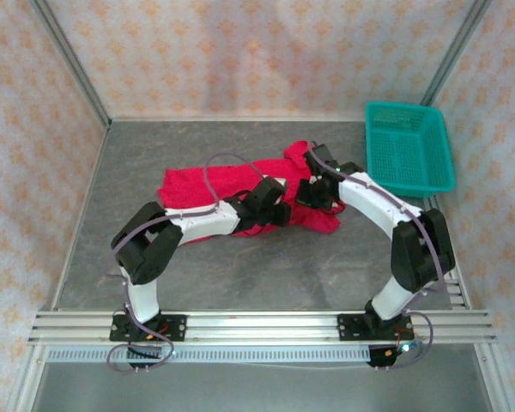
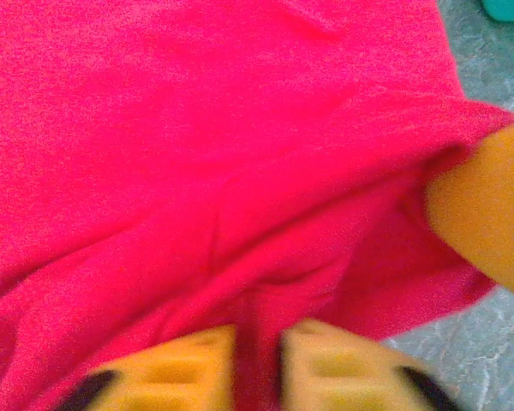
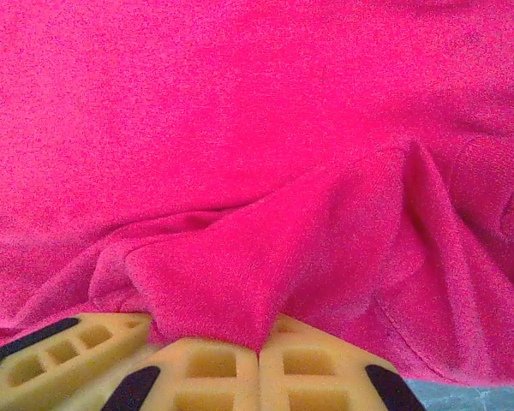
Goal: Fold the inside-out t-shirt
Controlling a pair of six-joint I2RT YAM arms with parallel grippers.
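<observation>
The pointed fold at the t-shirt's basket-side edge [image 1: 338, 208] goes toward the teal basket with my right gripper next and is released there, because the t-shirt bunches between both grippers.
The inside-out t-shirt [image 1: 197, 184] is a bright red crumpled heap in the middle of the grey table. Both grippers sit close together on its right half. My left gripper [image 1: 270, 204] is shut on a ridge of the red cloth [image 2: 197, 154], which runs down between its yellow fingers [image 2: 188, 372]. My right gripper [image 1: 315, 193] is shut on a pointed fold of the cloth [image 3: 240, 128], its pads [image 3: 317, 368] pressed together. A yellow finger of the other gripper [image 2: 488, 214] pokes in from the right in the left wrist view. The neck label is hidden.
A teal plastic basket [image 1: 408, 146] stands at the back right against the wall, its corner [image 2: 510, 7] just in the left wrist view. Bare grey table [image 1: 240, 266] lies in front of the shirt, and patterned walls close three sides.
</observation>
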